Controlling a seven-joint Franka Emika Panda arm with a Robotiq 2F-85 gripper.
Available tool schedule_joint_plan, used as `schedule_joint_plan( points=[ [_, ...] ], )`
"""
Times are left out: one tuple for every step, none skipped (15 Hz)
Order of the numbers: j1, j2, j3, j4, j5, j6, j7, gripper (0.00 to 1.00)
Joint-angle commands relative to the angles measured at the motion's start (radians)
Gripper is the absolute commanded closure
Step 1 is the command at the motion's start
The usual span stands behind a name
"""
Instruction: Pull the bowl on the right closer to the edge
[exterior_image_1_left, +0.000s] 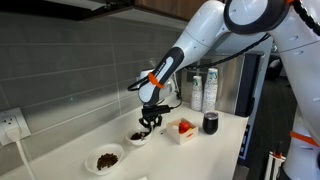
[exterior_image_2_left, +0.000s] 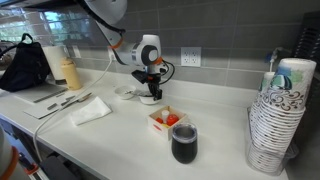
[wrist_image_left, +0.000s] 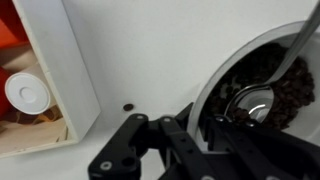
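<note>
Next, my gripper drags the bowl back onto the bare countertop nearer the countertop's edge and releases the bowl's white rim, since the bowl stands far from that edge.
The bowl, small, white and filled with something dark, stands on the pale countertop below the arm. In the wrist view its white rim curves in at the right, with a metal spoon lying in the dark filling. My gripper is at the bowl's near rim. In the wrist view the gripper has one finger inside the rim and one outside, shut on it. In an exterior view the gripper hides part of the bowl. The countertop's edge runs along the right.
A similar white bowl with brown lumpy bits stands nearby. A white square box with red pieces and a dark cup stand beside the bowl. Stacked paper cups, a napkin and a bottle are further off.
</note>
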Motion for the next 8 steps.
schedule_joint_plan(
  points=[
    [0.002,-0.036,0.009,-0.059,0.034,0.013,-0.032,0.98],
    [0.002,-0.050,0.015,-0.080,0.039,0.018,-0.039,0.98],
    [0.000,-0.064,0.022,-0.099,0.047,0.020,-0.049,0.98],
    [0.002,-0.084,0.026,-0.127,0.049,0.026,-0.055,0.98],
    [0.001,-0.103,0.031,-0.152,0.054,0.029,-0.065,0.98],
    [0.003,-0.125,0.033,-0.181,0.052,0.031,-0.068,0.98],
    [0.006,-0.150,0.033,-0.214,0.048,0.032,-0.067,0.98],
    [0.003,-0.171,0.034,-0.244,0.047,0.033,-0.072,0.98]
  ],
)
